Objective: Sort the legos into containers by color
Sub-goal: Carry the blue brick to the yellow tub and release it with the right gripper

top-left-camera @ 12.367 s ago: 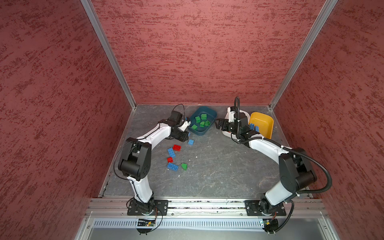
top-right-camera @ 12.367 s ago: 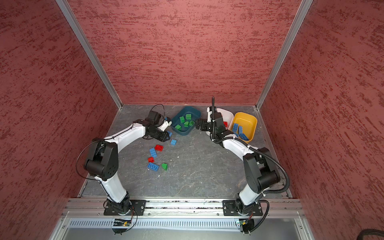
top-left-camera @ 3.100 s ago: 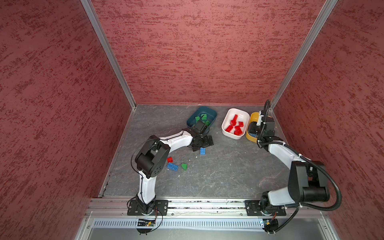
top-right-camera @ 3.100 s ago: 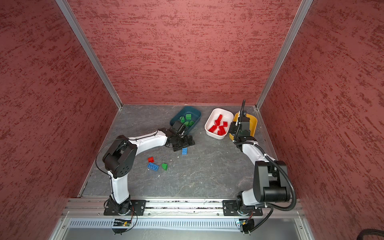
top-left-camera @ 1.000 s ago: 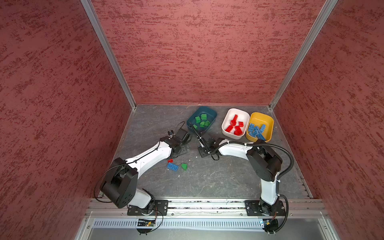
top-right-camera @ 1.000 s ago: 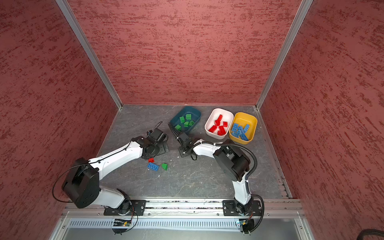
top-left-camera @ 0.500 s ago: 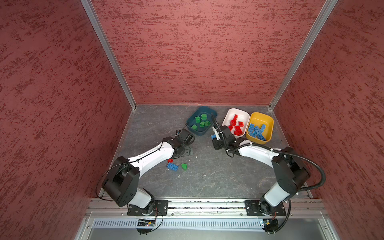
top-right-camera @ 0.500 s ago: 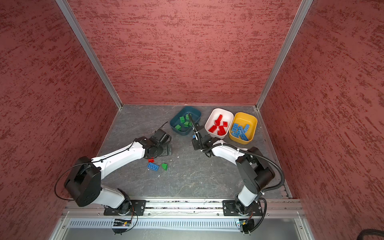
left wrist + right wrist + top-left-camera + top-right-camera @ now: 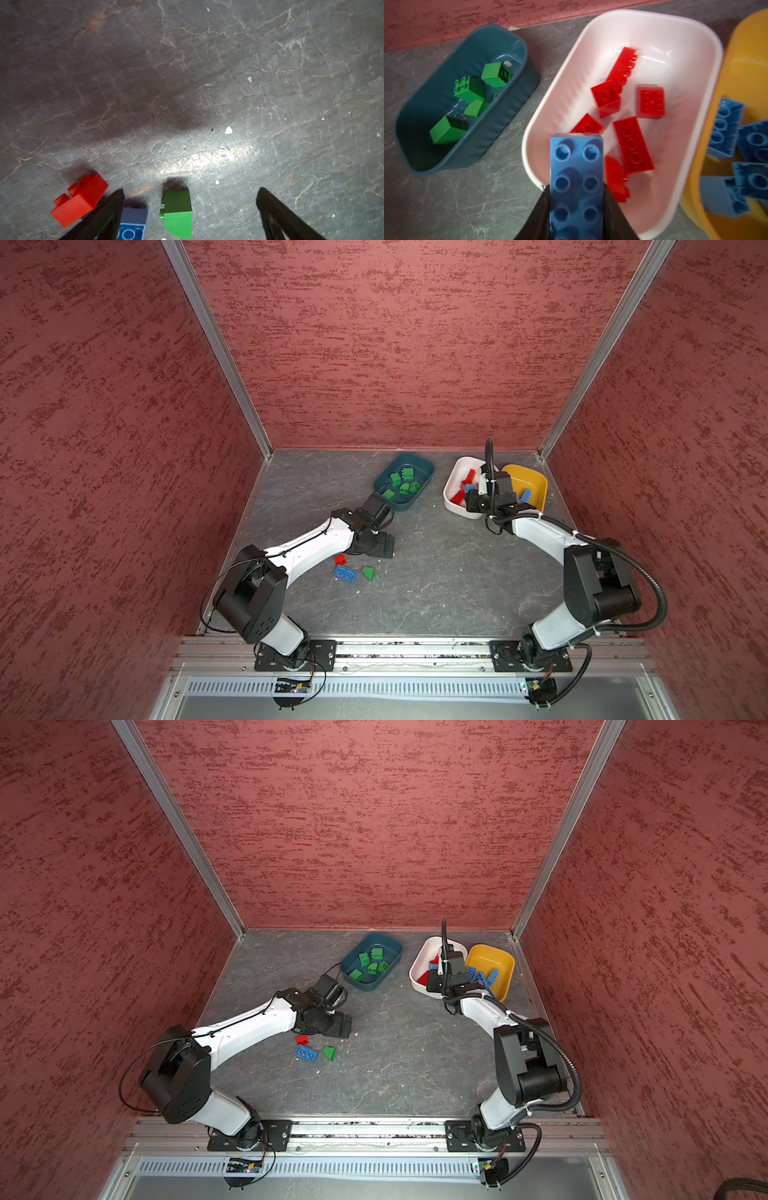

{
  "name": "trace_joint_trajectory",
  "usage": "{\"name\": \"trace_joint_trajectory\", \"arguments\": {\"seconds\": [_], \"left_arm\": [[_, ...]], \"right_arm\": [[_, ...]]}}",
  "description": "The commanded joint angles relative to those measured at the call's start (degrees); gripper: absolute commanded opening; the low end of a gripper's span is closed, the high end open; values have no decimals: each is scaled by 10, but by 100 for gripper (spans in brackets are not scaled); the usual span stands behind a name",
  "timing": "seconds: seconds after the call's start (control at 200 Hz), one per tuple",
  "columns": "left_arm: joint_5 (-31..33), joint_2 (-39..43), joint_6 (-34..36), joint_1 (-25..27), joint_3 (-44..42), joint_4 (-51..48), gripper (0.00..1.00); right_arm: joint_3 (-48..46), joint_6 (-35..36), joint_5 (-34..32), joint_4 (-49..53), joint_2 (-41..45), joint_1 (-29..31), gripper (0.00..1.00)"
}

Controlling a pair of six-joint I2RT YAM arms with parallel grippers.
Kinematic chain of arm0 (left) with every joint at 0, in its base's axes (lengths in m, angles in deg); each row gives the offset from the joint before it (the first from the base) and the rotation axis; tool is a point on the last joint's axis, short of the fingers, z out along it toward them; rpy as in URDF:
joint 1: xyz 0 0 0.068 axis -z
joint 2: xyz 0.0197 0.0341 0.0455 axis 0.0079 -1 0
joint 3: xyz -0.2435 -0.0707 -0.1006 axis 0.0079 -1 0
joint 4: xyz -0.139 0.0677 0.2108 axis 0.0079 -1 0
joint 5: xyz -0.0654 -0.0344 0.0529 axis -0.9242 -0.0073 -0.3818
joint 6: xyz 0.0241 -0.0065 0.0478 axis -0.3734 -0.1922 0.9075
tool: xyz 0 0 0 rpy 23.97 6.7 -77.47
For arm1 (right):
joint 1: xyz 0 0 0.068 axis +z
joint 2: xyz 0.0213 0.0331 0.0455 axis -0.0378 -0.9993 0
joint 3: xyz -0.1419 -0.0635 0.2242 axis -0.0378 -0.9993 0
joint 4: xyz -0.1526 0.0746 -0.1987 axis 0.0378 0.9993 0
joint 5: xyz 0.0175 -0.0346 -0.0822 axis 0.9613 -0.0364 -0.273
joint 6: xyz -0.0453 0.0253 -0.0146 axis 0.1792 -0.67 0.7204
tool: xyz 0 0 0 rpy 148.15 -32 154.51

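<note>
My right gripper next carries the long blue brick (image 9: 576, 166) past the white tub's rim over the mustard tub (image 9: 750, 114) to release it, since blue bricks lie there.
My right gripper (image 9: 576, 187) is shut on a long blue brick (image 9: 576, 166). It hangs over the near end of the white tub (image 9: 451, 485), which holds several red bricks (image 9: 650, 102). The mustard tub (image 9: 536, 481) beside it holds blue bricks (image 9: 724, 128), and the teal tub (image 9: 424, 466) holds green ones (image 9: 405, 481). My left gripper (image 9: 384, 545) is open low over the floor. A green wedge brick (image 9: 177, 212) lies between its fingers, a blue brick (image 9: 133, 224) sits by one finger, and a red brick (image 9: 80, 199) lies just outside.
Red textured walls close in the grey stone floor (image 9: 436, 580) on three sides. The three tubs stand in a row at the back. A metal rail (image 9: 415, 649) with both arm bases runs along the front edge.
My right gripper has lifted the long blue brick off the middle of the floor and carried it back and right, over the white tub. The left gripper has shifted slightly toward the three loose bricks.
</note>
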Motion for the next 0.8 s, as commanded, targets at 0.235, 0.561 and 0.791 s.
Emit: {"name": "trace_joint_trajectory", "arguments": {"seconds": [0.235,0.561,0.791], "left_arm": [[-58,-42,54,3,29,-47,99],[-78,-62,63,6,29,-64,100],[-57,-83,75,14,32,-71,83]], "right_arm": [[3,16,-7,-4,19,-152,27],[94,20,-11,63,-55,-202,59],[55,14,37,9,-11,-202,80]]}}
